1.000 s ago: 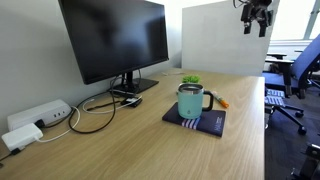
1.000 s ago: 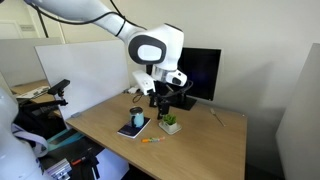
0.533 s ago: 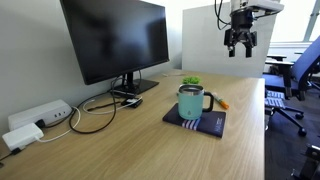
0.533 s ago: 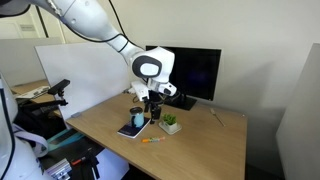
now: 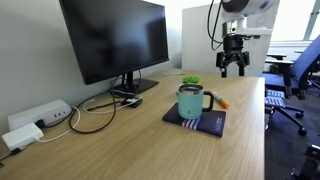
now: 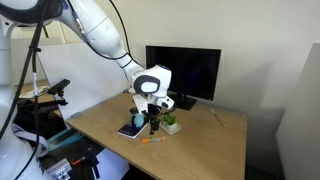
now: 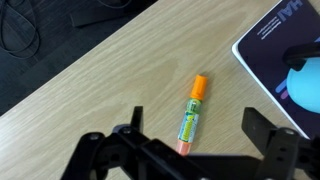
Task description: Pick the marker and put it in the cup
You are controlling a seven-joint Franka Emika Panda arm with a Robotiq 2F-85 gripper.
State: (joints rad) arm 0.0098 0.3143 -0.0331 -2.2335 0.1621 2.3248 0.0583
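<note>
The gripper moves down onto the orange marker's labelled middle next, turning slightly to line up, because the marker lies flat and slanted between the open fingers.
The orange marker lies flat on the wooden desk, with its darker orange cap pointing towards the dark notebook. In the wrist view my gripper is open and empty, and the marker lies between its two fingers. In both exterior views the gripper hangs above the desk, over the marker. The teal mug stands upright on the notebook, with its handle towards the marker. A blurred edge of the mug shows in the wrist view.
A black monitor stands at the back of the desk, with cables and a white power strip beside it. A small green plant sits behind the mug. A white divider panel and an office chair lie beyond the desk.
My gripper has come down from high above the desk and now hangs lower, over the marker. The marker, mug and notebook have not moved.
</note>
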